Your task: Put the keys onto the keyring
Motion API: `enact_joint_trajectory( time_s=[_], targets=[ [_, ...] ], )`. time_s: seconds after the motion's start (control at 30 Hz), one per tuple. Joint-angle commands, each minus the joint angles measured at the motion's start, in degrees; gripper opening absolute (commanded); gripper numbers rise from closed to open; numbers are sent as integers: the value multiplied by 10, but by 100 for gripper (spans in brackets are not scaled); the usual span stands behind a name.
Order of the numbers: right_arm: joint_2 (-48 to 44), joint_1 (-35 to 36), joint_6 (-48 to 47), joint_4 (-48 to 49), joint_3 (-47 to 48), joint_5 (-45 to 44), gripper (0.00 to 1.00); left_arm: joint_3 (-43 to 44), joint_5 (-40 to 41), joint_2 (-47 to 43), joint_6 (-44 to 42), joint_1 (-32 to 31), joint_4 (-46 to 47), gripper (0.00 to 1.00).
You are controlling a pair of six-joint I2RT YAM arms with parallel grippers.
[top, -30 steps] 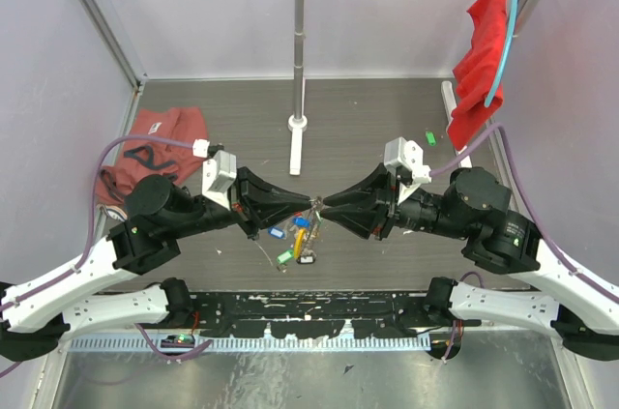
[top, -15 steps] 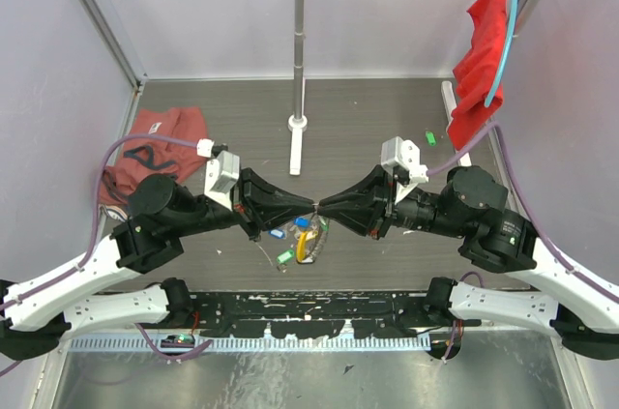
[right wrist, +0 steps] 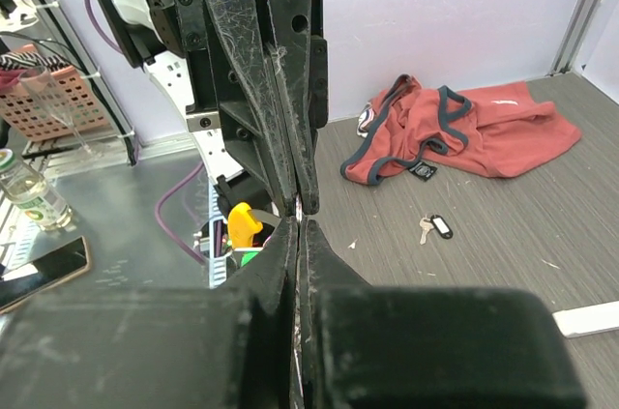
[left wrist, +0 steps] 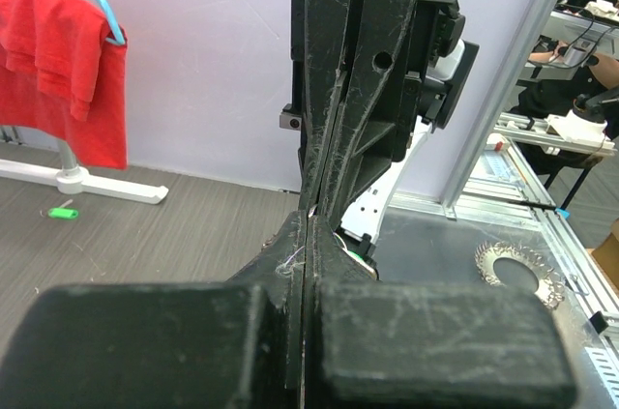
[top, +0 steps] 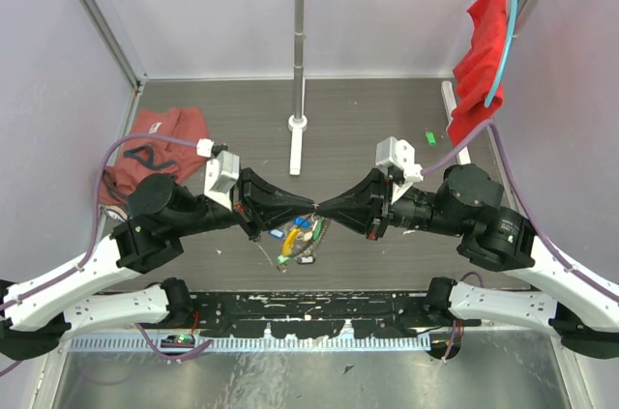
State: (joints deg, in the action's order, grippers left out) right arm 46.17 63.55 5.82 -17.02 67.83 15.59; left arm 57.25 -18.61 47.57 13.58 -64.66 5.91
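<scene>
My right gripper holds the keyring and should next turn its fingers downward, move away from my left gripper and bring the keyring down onto the table beside the tagged keys. Then it should let the keyring go.
My left gripper (top: pixel 308 206) and right gripper (top: pixel 325 208) meet tip to tip above the table, both shut. The keyring hangs just below the tips, its yellow-orange section (top: pixel 290 241) showing among several keys with blue (top: pixel 278 232) and green (top: pixel 286 257) tags. The right wrist view shows the yellow section (right wrist: pixel 242 225) beside my right gripper (right wrist: pixel 299 221), with a thin silvery sliver pinched at the tips. My left gripper (left wrist: pixel 308 225) is pressed shut, and its grip point is hidden. A loose black-tagged key (right wrist: pixel 440 226) and a green-tagged key (top: pixel 430 137) lie on the table.
A faded red garment (top: pixel 145 153) lies at the table's left side. A metal stand (top: pixel 298 61) rises from its base (top: pixel 297 124) at the back centre. A red cloth (top: pixel 484 61) hangs from the rail at the right, above a white foot (left wrist: pixel 97 182).
My right gripper has closed and slid left until its tips touch the left gripper's. The hanging key bundle has swung slightly. The left arm has barely moved.
</scene>
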Motion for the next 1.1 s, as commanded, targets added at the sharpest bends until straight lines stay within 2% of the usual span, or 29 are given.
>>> enact_joint_trajectory(
  time_s=[0.0, 0.17, 0.3, 0.63, 0.83, 0.97, 1.07],
  targets=[
    [12, 2, -19, -35, 52, -8, 1, -4, 5, -3, 0, 0, 19, 4],
    [48, 2, -41, -163, 130, -33, 1, -9, 34, -20, -8, 0, -8, 34],
    [79, 2, -42, -257, 185, -77, 1, -8, 74, -35, -28, -1, -54, 47],
    [135, 2, -12, -365, 232, -220, 1, 8, 130, -27, -45, 0, -132, 60],
    [208, -5, 37, -462, 255, -299, 1, 27, 230, -15, -46, 0, -212, 72],
    [245, -69, 44, -495, 231, -275, 1, 42, 312, 3, -34, 5, -269, 80],
    [260, -133, 35, -484, 184, -233, 1, 41, 323, 11, -17, 28, -298, 84]
  ],
)
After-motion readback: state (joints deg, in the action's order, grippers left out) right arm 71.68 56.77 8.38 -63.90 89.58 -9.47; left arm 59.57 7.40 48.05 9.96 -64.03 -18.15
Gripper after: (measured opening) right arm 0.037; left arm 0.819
